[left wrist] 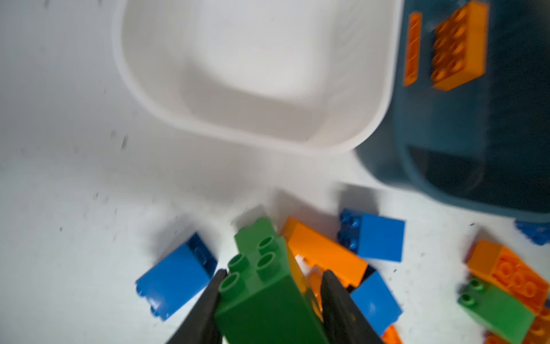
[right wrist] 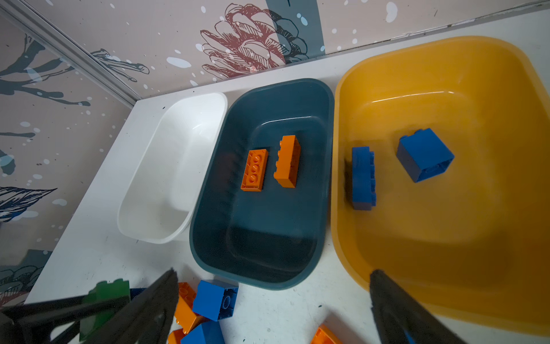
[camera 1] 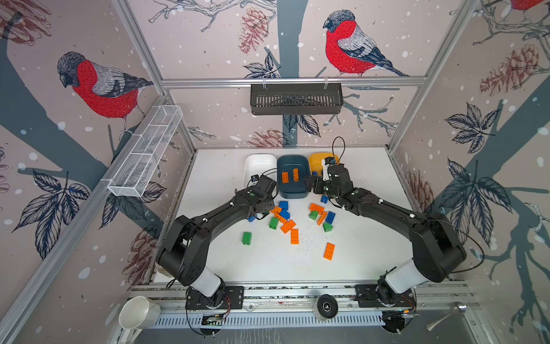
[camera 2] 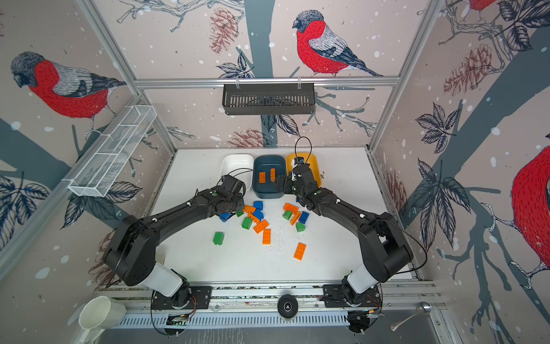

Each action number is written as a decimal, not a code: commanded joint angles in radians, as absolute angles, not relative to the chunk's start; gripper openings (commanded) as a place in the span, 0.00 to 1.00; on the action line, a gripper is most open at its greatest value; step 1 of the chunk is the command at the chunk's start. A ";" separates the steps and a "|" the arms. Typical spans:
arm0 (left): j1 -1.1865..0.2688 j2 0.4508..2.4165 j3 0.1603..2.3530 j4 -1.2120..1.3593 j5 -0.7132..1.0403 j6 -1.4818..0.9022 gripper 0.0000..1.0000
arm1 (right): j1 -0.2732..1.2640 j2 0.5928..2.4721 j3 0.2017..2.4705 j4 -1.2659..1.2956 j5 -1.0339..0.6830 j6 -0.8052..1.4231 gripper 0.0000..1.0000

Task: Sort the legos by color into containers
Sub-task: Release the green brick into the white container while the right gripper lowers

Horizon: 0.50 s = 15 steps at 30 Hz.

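Observation:
I should next move my left gripper outward past the white tub's near rim and release the green brick [left wrist: 262, 286] over the empty white tub [left wrist: 260, 71], because the others hold orange and blue.
My left gripper [left wrist: 274, 271] is shut on a short green brick [left wrist: 262, 286], studs facing the camera, at the left edge of the loose pile of orange, blue and green legos [camera 1: 284, 216]. In a top view this gripper [camera 1: 262, 212] hangs just in front of the white tub [camera 1: 248, 169], which holds nothing. The teal tub [camera 1: 293, 195] holds two orange bricks [right wrist: 254, 169]. Two blue bricks [right wrist: 424, 155] lie in the yellow tub [right wrist: 387, 74]. My right gripper [right wrist: 273, 272] stands open and holds nothing, over the near ends of the teal and yellow tubs.
Single bricks lie apart from the pile: a green one [camera 1: 246, 238] and orange ones [camera 1: 294, 236] [camera 1: 329, 251]. A black slotted basket [camera 1: 296, 99] hangs on the back wall, a white wire tray [camera 1: 145, 152] on the left wall. A mug [camera 1: 138, 312] and spoon [camera 1: 446, 317] lie below the front rail.

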<state>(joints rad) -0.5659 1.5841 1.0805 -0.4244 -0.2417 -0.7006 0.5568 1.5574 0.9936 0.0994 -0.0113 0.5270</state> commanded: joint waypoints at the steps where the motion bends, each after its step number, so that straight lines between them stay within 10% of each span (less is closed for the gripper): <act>1: -0.565 1.627 1.156 -0.373 -0.286 -0.653 0.43 | 0.558 1.552 0.985 0.098 -0.006 0.517 0.99; 15: -0.482 1.843 1.368 -0.277 -0.318 -0.621 0.45 | 0.558 1.507 0.953 0.045 0.033 0.514 1.00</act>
